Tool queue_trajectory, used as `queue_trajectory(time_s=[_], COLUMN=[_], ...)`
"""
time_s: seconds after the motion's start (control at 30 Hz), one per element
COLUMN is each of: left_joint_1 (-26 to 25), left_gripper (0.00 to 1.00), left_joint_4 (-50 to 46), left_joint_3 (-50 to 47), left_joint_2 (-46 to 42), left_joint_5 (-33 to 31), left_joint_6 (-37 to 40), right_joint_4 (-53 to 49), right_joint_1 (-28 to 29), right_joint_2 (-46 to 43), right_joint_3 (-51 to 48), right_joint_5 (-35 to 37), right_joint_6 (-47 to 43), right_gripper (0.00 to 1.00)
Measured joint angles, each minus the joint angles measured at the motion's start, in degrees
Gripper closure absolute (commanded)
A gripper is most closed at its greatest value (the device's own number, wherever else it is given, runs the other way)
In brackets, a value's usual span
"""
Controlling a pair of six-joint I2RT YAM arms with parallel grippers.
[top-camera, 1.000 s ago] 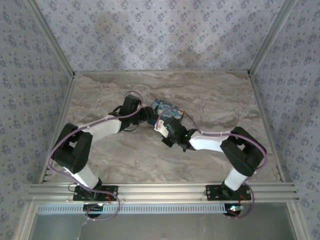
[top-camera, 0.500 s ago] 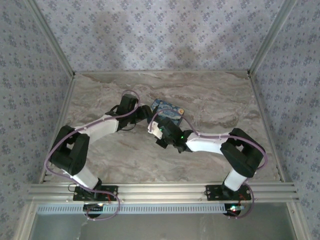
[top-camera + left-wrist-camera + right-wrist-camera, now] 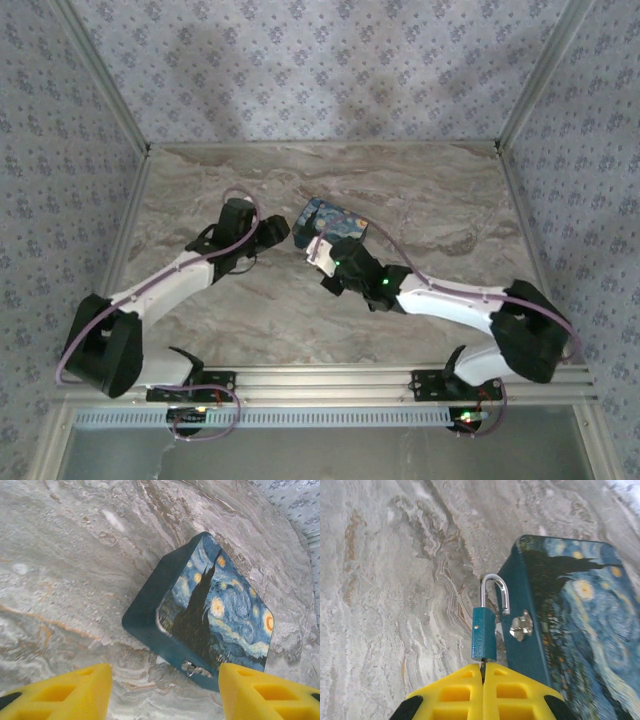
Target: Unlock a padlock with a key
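The shackle hangs clear, so I need to swing my right gripper away from the latch, down toward bare marble past the box's moon end (image 3: pixel 416 257), to release the key.
The padlock (image 3: pixel 484 640) is a small teal block with a silver shackle (image 3: pixel 492 590) whose right leg stands free of the body. A thin dark key (image 3: pixel 482 666) runs from its underside into my right gripper (image 3: pixel 483 674), which is shut on it. The padlock hangs just left of the metal latch (image 3: pixel 521 625) on the starry-night box (image 3: pixel 570 615). My left gripper (image 3: pixel 165 692) is open a short way from the box (image 3: pixel 215 605), with nothing between its yellow fingers (image 3: pixel 65 692). From above, the left gripper (image 3: pixel 278 232) and right gripper (image 3: pixel 322 250) flank the box (image 3: pixel 335 222).
The box sits on a marble tabletop (image 3: pixel 420 200) framed by aluminium rails (image 3: pixel 320 380) and patterned walls. In the left wrist view the box's latch (image 3: pixel 196 669) faces me. Bare marble lies to the left and front of the box.
My left gripper has drawn back to the left, away from the box, and its arm has swung outward. My right arm has risen, still holding the key and padlock by the box.
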Motion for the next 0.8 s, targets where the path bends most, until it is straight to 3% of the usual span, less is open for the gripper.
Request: queue_trajectory(time_s=[0.2,0.43,0.6,0.8], left_joint_1=[0.0,0.02,1.16,1.51], left_gripper=[0.41,0.36,0.36,0.35], left_joint_4=[-2.45,-8.11,-11.15,-13.42], left_joint_3=[-6.03,-10.23,-11.47,-12.68], left_joint_2=[-6.45,-15.15,-19.76,-20.48], left_joint_5=[-1.62,-4.98,-6.99,-8.0], left_joint_6=[-0.22,-0.15,-0.15,-0.2], right_joint_4=[-3.96,-8.59,-11.82,-16.44], right_joint_1=[-3.19,-13.64,-22.36,-30.08], right_joint_2=[-9.64,-19.37,-20.2,-14.88], right_joint_3=[-3.13,-6.19,-6.47,-6.47], right_joint_5=[0.79,0.74,1.07,4.07], right_joint_6=[5.27,13.18,19.8,27.85], right_gripper=[1.0,1.0,1.0,1.0])
